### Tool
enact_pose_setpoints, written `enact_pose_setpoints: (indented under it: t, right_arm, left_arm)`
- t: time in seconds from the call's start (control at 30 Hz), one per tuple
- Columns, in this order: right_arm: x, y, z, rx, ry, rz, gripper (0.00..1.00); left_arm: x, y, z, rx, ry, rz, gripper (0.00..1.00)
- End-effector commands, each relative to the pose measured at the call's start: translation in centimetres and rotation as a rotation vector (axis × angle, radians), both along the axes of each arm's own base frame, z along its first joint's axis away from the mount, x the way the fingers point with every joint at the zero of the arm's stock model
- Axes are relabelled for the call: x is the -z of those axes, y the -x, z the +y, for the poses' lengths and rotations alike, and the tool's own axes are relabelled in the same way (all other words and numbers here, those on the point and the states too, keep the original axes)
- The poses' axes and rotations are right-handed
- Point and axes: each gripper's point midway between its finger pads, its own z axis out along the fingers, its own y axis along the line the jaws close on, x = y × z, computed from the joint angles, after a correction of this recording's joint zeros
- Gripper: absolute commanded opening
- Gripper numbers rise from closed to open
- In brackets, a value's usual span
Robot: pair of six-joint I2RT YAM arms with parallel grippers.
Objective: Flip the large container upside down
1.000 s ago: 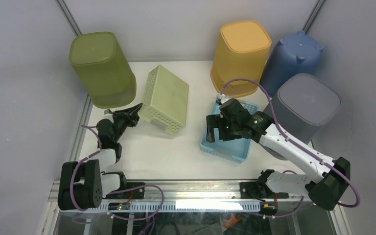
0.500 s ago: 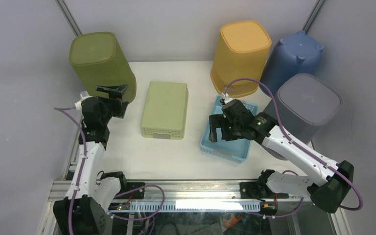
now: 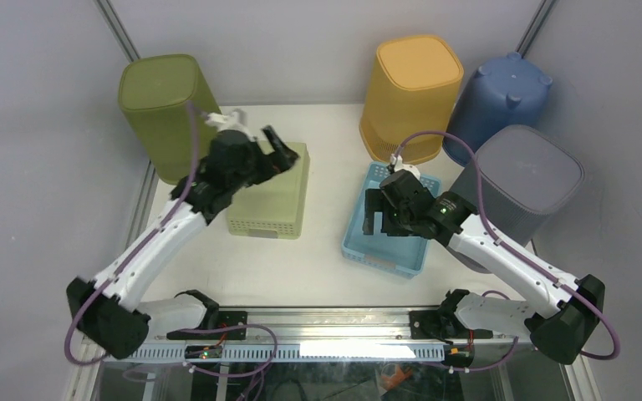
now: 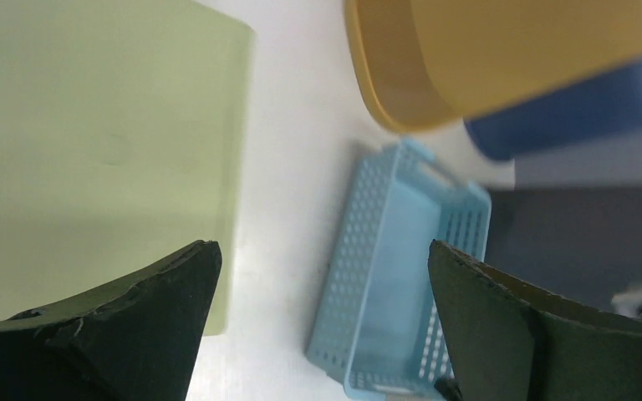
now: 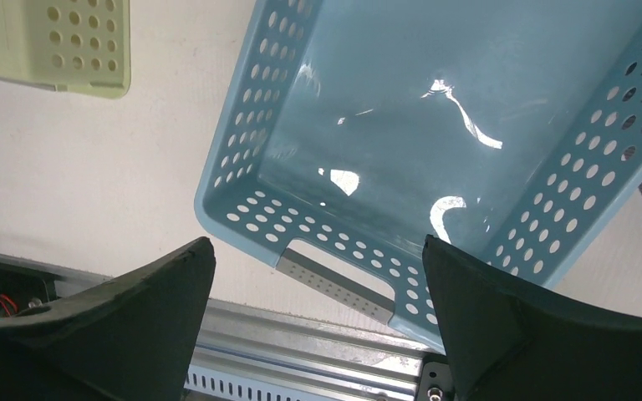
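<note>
The blue basket's rim facing the green basket [image 3: 269,199] is below my right gripper and to its left in the top view, so my right gripper needs to go down onto it.
The large container, a pale green perforated basket [image 3: 269,199], lies bottom-up on the white table, left of centre; its flat base fills the left of the left wrist view [image 4: 92,150]. My left gripper [image 3: 282,153] [image 4: 322,248] hovers open over the basket's far right corner, holding nothing. A light blue perforated basket [image 3: 384,255] [image 5: 435,125] sits open side up to the right. My right gripper [image 3: 389,224] [image 5: 318,244] hangs open above the blue basket's near end, its jaws wide and empty.
Four tall bins stand upside down along the back and right: olive [image 3: 171,113], orange [image 3: 410,92], blue [image 3: 501,100], grey [image 3: 522,180]. The green basket's corner [image 5: 58,42] shows in the right wrist view. A metal rail [image 5: 301,351] runs along the near edge.
The green basket went from tilted on its edge to flat, bottom-up, and slid slightly left. My left gripper let go, opened, and swung from the far left to above it. The right arm barely moved.
</note>
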Motion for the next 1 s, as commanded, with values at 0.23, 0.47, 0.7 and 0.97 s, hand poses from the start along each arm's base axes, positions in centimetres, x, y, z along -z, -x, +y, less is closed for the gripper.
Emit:
enact_pose_setpoints:
  t: [0.23,0.47,0.7,0.97]
  right_arm:
    - [-2.1,-0.8,0.2,0.095,-0.072,-0.040,1.00]
    - [-2.2,-2.6,-0.5,0.173,-0.029,-0.096,1.00]
    - [-1.8,-6.1,3.1,0.182,-0.045,-0.079,0.99]
    - [2.3,-10.8,7.0,0.206,-0.006,-0.073,1.00]
  left_arm:
    - [11.2,-2.3,-13.1,0.319,-0.254,0.167,0.99]
    - [15.7,-0.9,-9.0,0.235,-0.388,0.262,0.99]
    - [16.1,4.8,-1.7,0.108,-0.358,0.312,0.99]
    - [12.2,5.8,4.6,-0.047,-0.320,0.265,0.99]
